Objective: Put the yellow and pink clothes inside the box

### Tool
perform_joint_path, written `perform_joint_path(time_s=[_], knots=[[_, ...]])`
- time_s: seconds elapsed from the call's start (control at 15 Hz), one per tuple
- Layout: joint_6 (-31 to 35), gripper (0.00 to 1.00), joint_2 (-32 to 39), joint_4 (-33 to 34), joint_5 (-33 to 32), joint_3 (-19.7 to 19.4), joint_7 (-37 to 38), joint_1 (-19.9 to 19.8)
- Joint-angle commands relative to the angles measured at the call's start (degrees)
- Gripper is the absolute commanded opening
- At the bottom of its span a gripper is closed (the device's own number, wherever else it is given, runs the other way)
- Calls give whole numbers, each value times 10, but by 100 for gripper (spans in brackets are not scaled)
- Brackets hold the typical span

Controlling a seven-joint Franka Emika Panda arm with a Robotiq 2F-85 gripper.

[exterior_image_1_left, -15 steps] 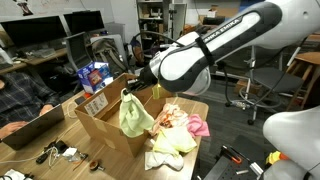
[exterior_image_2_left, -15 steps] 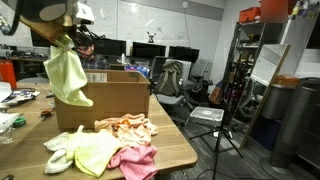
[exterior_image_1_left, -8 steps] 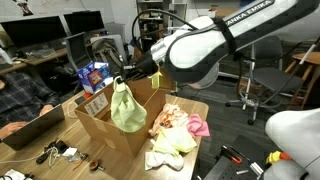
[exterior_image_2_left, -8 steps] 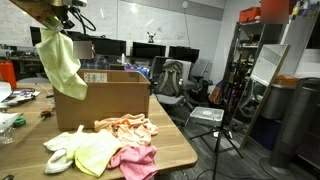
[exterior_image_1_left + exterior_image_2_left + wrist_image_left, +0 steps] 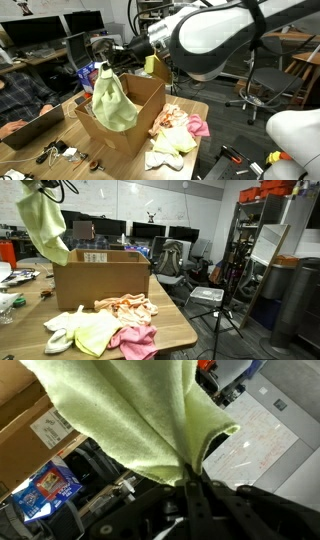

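The yellow cloth point(image 5: 113, 102) hangs partly outside the box's rim, so I will next move my gripper in from the box's end over its open middle and down to release.
The yellow cloth point(image 5: 113, 102) point(image 5: 46, 226) hangs pinched at its top in my gripper point(image 5: 100, 68), which is shut on it. In the wrist view the yellow cloth point(image 5: 130, 410) fills the upper picture and the gripper point(image 5: 190, 484) clamps its bunched end. It dangles over one end of the open brown box point(image 5: 125, 135) point(image 5: 100, 282), its lower edge around rim height. The box's white label point(image 5: 50, 428) shows in the wrist view. The pink cloth point(image 5: 198, 126) point(image 5: 136, 341) lies on the table in the pile beside the box.
The pile also holds a peach cloth point(image 5: 170, 118) point(image 5: 127, 305), a pale yellowish cloth point(image 5: 96, 330) and a whitish one point(image 5: 60, 330). A small blue carton point(image 5: 93, 75) point(image 5: 45, 490) stands behind the box. A laptop point(image 5: 25, 125) and cables point(image 5: 60, 152) lie beside the box.
The gripper has carried the yellow cloth upward and sideways, to the left in both exterior views. The pile on the table has not moved.
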Motion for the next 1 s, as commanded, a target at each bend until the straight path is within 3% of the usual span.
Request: perform_joint_path(time_s=[0.0,0.2,0.33,0.47,0.53,0.67,0.73,0.8,0.93], knots=[[46,1,-42,37,15,38,42,-19],[78,1,-92,61,0,24,63,-24],[87,1,-132,76,7,41,66,-57],[107,1,-171,93,5,27,67,-64],[116,1,-191,101,16,45,66,-87],[130,1,-223,118,21,23,61,-81],[133,1,-234,121,32,52,58,-112],[136,1,-247,129,35,24,50,-91],[117,1,-274,141,57,24,24,-104]])
